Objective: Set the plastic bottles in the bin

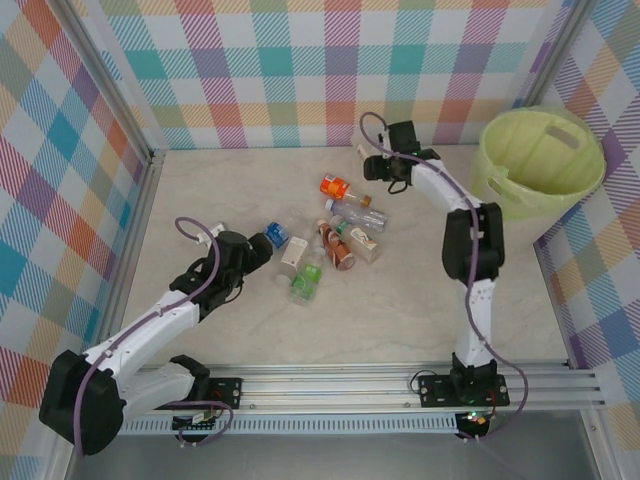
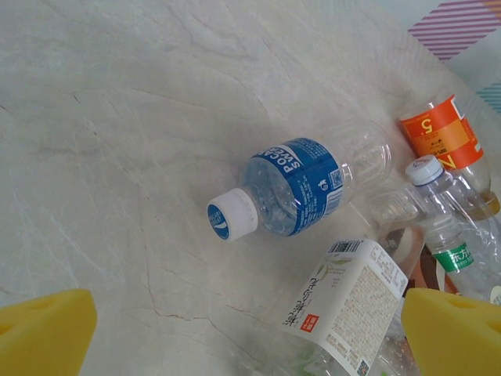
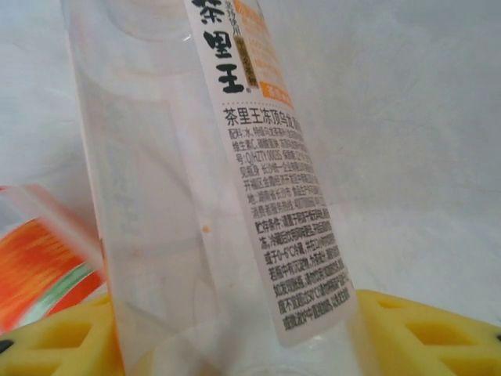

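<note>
My right gripper raises the clear bottle next and swings it over the bin's opening (image 1: 541, 158) to release it, since the bin's rim stands above the tabletop.
Several plastic bottles lie in a heap (image 1: 335, 240) mid-table. My left gripper (image 1: 258, 248) (image 2: 250, 337) hangs open just left of the heap, with its yellow pads (image 2: 43, 333) wide apart. Ahead of it lie a blue-labelled bottle (image 2: 297, 188) (image 1: 275, 235) with a white cap and a white-labelled bottle (image 2: 348, 301) (image 1: 293, 253). An orange-labelled bottle (image 2: 438, 133) (image 1: 335, 186) lies farther back. My right gripper (image 1: 380, 165) (image 3: 235, 329) is shut on a clear bottle (image 3: 196, 196) with a white printed label, behind the heap. The bin (image 1: 540, 160), lined in lime green, stands at the far right.
Checkered walls and a metal frame (image 1: 150, 200) enclose the pale marble table (image 1: 230, 180). A metal rail (image 1: 350, 385) runs along the near edge by the arm bases. Bare tabletop lies left of and in front of the heap.
</note>
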{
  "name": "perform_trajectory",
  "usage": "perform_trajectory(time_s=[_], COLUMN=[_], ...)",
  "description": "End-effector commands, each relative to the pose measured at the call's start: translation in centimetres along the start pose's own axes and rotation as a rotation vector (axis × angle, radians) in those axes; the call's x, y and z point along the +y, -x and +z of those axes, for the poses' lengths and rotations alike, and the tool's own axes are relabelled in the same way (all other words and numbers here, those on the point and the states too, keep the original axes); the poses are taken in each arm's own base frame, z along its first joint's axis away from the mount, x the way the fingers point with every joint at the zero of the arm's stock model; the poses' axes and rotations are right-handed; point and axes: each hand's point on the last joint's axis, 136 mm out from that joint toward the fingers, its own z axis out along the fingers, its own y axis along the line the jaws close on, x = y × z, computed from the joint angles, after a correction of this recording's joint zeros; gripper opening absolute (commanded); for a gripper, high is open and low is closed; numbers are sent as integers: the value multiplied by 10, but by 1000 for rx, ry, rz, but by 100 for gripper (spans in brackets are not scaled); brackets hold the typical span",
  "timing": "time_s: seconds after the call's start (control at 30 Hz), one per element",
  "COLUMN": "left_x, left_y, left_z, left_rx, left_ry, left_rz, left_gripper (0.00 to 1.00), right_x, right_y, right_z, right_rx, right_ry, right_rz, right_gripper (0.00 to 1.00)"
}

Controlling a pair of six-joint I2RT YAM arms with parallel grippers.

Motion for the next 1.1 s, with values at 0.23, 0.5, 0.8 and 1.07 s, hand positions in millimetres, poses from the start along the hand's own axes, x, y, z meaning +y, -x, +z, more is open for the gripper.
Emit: perform_trajectory(time_s=[0.23,0.5,0.8,1.07], left_x=[-7,2,3,18], left_y=[19,31,25,19], left_z=[15,36,44,55], left_rx=[39,110,168,257], left_ry=[-6,-38,-43,35], left_rz=[83,114,83,-42], left_gripper=[100,100,100,100], right_x=[18,-64,-154,-184], right_y=[34,33,32,13], right_z=[-184,-276,-331,-324], right_rx=[-324,-433,-451,-365], right_ry=[80,-88,-285,-384], right_rz=[-144,-42,156,284], right_gripper=[57,57,57,81])
